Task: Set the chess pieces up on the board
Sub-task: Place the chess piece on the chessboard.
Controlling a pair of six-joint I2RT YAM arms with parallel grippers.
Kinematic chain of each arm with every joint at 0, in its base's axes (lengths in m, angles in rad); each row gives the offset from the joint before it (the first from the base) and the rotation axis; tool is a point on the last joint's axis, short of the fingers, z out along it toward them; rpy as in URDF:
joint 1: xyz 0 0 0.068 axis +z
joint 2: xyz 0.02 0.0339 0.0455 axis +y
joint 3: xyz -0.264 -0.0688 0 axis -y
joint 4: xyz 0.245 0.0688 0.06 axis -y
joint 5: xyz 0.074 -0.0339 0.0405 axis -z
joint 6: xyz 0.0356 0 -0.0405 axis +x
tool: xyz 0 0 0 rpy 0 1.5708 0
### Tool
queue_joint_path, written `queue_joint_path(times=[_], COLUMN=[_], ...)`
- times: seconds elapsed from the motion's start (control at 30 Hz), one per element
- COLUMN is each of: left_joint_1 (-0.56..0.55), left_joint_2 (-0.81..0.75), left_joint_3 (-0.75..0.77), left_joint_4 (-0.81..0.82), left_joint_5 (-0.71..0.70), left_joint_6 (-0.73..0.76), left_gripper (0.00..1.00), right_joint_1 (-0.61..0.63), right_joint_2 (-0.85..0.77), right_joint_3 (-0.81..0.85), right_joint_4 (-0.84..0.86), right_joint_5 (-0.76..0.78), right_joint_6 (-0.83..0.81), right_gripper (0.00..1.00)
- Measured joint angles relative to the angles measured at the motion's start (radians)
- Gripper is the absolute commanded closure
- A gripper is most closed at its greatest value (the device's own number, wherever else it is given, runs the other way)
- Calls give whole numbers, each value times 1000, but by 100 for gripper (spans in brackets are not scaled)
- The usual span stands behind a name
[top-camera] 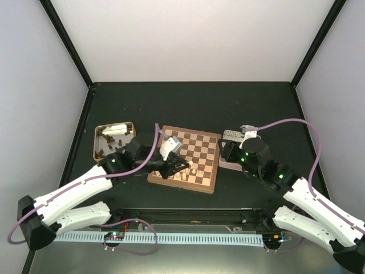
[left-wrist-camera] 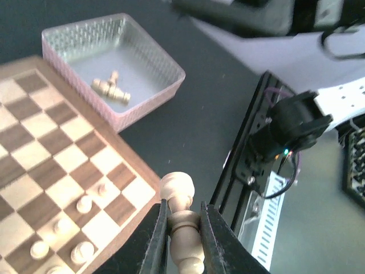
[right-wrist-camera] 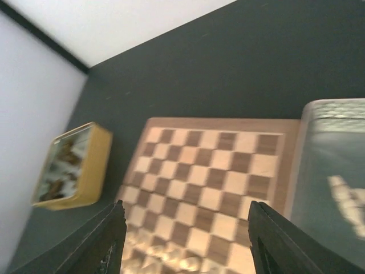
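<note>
The left gripper will tilt downward and set the pale piece down on the empty light square beside the standing pieces in the near row.
The board (top-camera: 197, 149) lies between my two arms, with several pale chess pieces (top-camera: 191, 171) standing along its near edge. In the left wrist view my left gripper (left-wrist-camera: 182, 210) is shut on a pale beige chess piece (left-wrist-camera: 178, 188), held above the dark table just off the board's (left-wrist-camera: 40, 154) corner. Several pale pieces (left-wrist-camera: 84, 204) stand on squares close by. My right gripper (right-wrist-camera: 191, 228) is open with nothing between its fingers. It hangs over the right part of the board (right-wrist-camera: 211, 171), which shows blurred.
A gold tin (top-camera: 114, 140) with dark brown pieces sits left of the board, also seen from the right wrist as the gold tin (right-wrist-camera: 68, 165). A pale tin (left-wrist-camera: 140, 85) right of the board holds a few pale pieces (left-wrist-camera: 111, 90). A black rail (top-camera: 188, 220) runs along the near table edge.
</note>
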Motion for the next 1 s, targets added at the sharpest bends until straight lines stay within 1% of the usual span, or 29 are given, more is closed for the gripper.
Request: queue_joint_path(times=[0.2,0.37,0.5,0.77,1.0], left_joint_1=[-27,-114,-173,-228,-231], left_joint_2=[217,453,605,789,875], left_joint_3=[124,303,395,492,517], left_joint_4=[-197,-372,-483,-618,-645], left_joint_5=[-30,-148,-247,-358,-398], left_joint_6=[31,43,43,42,39], left_gripper=[98,98,99,98,98], right_joint_1=[0,0,0,-1,-5], right_joint_2=[-78,-114,-119,-134,-154], right_joint_3=[-16,-43,-51,-52,-53], right_joint_4=[-114,-160,-183,-212,-221], right_joint_5=[196,274,311,372,396], right_joint_6=[1,6,7,8,8], right_gripper=[39,38,38,35,35])
